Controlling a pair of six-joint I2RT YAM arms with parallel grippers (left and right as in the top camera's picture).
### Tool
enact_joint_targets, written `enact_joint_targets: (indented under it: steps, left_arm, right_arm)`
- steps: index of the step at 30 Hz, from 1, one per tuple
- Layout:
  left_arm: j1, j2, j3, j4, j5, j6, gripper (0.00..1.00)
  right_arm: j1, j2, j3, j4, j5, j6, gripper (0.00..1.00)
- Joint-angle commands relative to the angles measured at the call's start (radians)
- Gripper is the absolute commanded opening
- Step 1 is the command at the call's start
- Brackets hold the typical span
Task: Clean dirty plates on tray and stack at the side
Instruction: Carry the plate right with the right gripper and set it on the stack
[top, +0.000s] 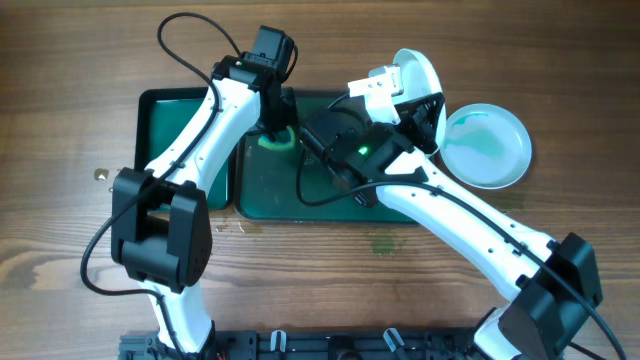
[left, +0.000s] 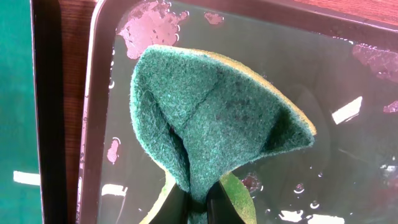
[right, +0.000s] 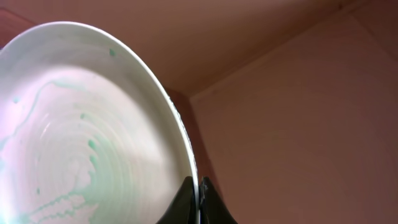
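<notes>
My right gripper will swing past the tray (top: 270, 190), tilt its plate flat and lower it onto the second white plate (top: 486, 147), because that one already lies flat at the side.
My left gripper (left: 198, 202) is shut on a green and yellow sponge (left: 211, 118), folded between the fingers, just above the wet dark green tray (left: 348, 93). In the overhead view the sponge (top: 277, 140) is at the tray's (top: 270, 190) back left. My right gripper (right: 198, 202) is shut on the rim of a white plate (right: 81, 137) with green streaks, held on edge and lifted above the tray's back right (top: 418, 72). A second white plate (top: 485, 147) with a green film lies flat on the table to the right of the tray.
A second dark green tray (top: 165, 120) lies on the left, under the left arm. The tray under the sponge holds water drops and pink smears (left: 146, 28). Bare wooden table (top: 60, 150) lies to the far left and along the front.
</notes>
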Motion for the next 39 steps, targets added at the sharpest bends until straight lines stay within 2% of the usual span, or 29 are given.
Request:
enact_joint_targets:
  steps: [1,4,5,7,9,13,17,22,26,29,35,37,39]
  left_arm:
    - [-0.002,-0.013,0.021,0.005,0.019,-0.017,0.04]
    - [-0.002,-0.013,0.021,0.005,0.019,-0.017,0.04]
    - [-0.002,-0.013,0.021,0.005,0.019,-0.017,0.04]
    - [-0.002,-0.013,0.021,0.005,0.019,-0.017,0.04]
    - [-0.002,-0.013,0.021,0.002,0.019,-0.017,0.04]
    - [-0.002,-0.013,0.021,-0.004,0.019,-0.017,0.04]
    - [-0.002,-0.013,0.021,-0.005,0.019,-0.017,0.04]
    - [-0.002,-0.013,0.021,-0.005,0.019,-0.017,0.04]
    - [-0.002,-0.013,0.021,-0.005,0.019,-0.017,0.04]
    - [-0.002,-0.013,0.021,-0.005,0.019,-0.017,0.04]
    - [-0.002,-0.013,0.021,-0.005,0.019,-0.017,0.04]
    - [-0.002,-0.013,0.021,-0.005,0.019,-0.016,0.04]
    - [0.002,-0.016,0.024,-0.001,0.019,-0.016,0.04]
  right_arm:
    - [0.004,-0.024,0.001,0.024,-0.025,0.018,0.04]
    - [-0.026,-0.024,0.001,0.031,-0.337,0.018,0.04]
    - [-0.054,-0.024,0.001,0.032,-0.49,0.018,0.04]
    - [-0.115,-0.024,0.001,0.041,-0.672,0.018,0.04]
    - [-0.208,-0.024,0.001,0.059,-0.851,0.003,0.04]
    - [-0.422,-0.024,0.001,0.117,-1.251,-0.14,0.04]
    - [-0.672,-0.024,0.001,0.115,-1.496,-0.228,0.04]
    - [-0.941,-0.024,-0.022,0.107,-1.525,-0.243,0.04]
    - [-1.101,-0.024,-0.117,0.153,-1.376,-0.108,0.04]
    - [-1.147,-0.024,-0.211,0.24,-1.368,-0.103,0.04]
    - [-1.119,-0.023,-0.378,0.463,-1.445,-0.089,0.05]
    - [-1.095,-0.02,-0.385,0.482,-1.45,-0.091,0.13]
    - [-1.07,-0.02,-0.385,0.494,-1.448,-0.092,0.36]
